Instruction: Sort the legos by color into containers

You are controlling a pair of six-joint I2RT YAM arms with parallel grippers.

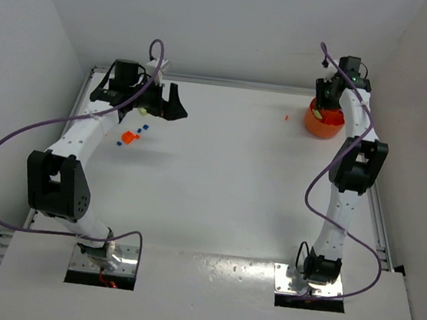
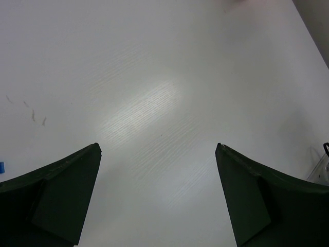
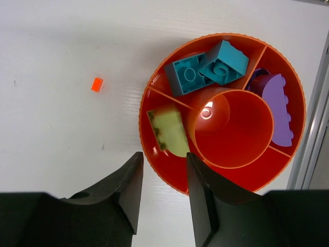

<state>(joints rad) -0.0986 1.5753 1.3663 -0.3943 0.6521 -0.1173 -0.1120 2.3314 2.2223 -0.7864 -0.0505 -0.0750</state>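
Note:
I need to swing my left gripper to the left in the top view and descend around the yellow-green brick (image 1: 143, 111) below, which matches one in the bowl (image 1: 323, 125).
The orange bowl (image 3: 167, 170) is split into compartments. Two blue bricks (image 3: 208, 67) lie in its top compartment, a purple brick (image 3: 280, 110) in the right one and a yellow-green brick (image 3: 169, 131) in the left one. The round middle cup is empty. My right gripper (image 3: 163, 162) is open and empty, its jaws straddling the bowl's near rim from above. A tiny orange-red brick (image 3: 96, 84) lies on the table left of the bowl (image 1: 323, 125). My left gripper (image 1: 165, 108) is open and empty above bare table (image 2: 158, 149). An orange-red brick (image 1: 129, 137) and blue bricks (image 1: 144, 128) lie beside it.
The bowl stands at the far right, close to the table's metal side rail (image 3: 313, 128). White walls enclose the table on three sides. A purple cable (image 1: 15, 137) loops off the left arm. A sliver of blue brick (image 2: 1, 166) shows at the left wrist view's edge.

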